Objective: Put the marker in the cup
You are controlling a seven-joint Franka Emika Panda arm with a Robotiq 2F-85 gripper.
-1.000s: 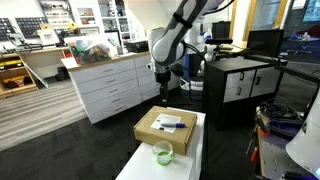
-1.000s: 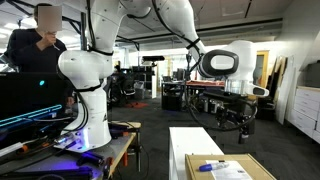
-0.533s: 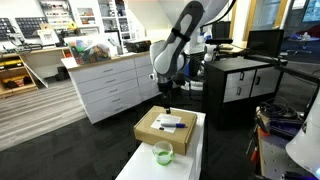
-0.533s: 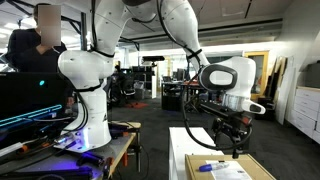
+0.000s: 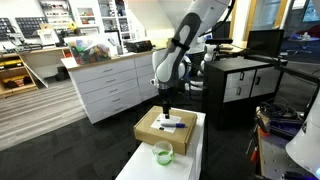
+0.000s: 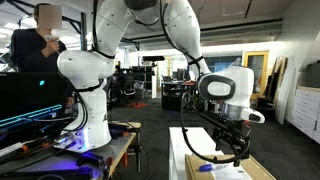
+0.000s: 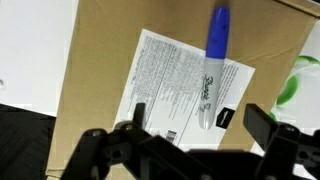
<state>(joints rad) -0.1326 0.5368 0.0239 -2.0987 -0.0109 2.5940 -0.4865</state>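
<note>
The marker's body lies below on the sheet [image 7: 170,85], lined up between my two open fingers, so I should move my gripper down onto the marker's grey body [image 7: 209,98] and close it there.
The marker [image 7: 210,70], a slim pen with a blue cap and grey barrel, lies on a white printed sheet [image 7: 170,85] on top of the tan cardboard box [image 5: 165,128]. It shows small in both exterior views [image 5: 172,125] [image 6: 210,167]. The translucent light-green cup [image 5: 162,153] stands on the white table in front of the box; its edge shows at the right of the wrist view [image 7: 296,85]. My gripper [image 7: 197,125] is open and empty, hovering just above the box with the marker's barrel end between its fingers [image 5: 163,112] [image 6: 238,155].
The box and cup stand on a narrow white table [image 5: 140,165]. White drawer cabinets [image 5: 110,85] stand behind, a dark cabinet [image 5: 240,80] to the side. My own white robot base [image 6: 85,90] and a person [image 6: 35,45] are nearby.
The arm has come down toward the box, bringing the open gripper from well above it to just over the marker. The marker, box and cup have not moved.
</note>
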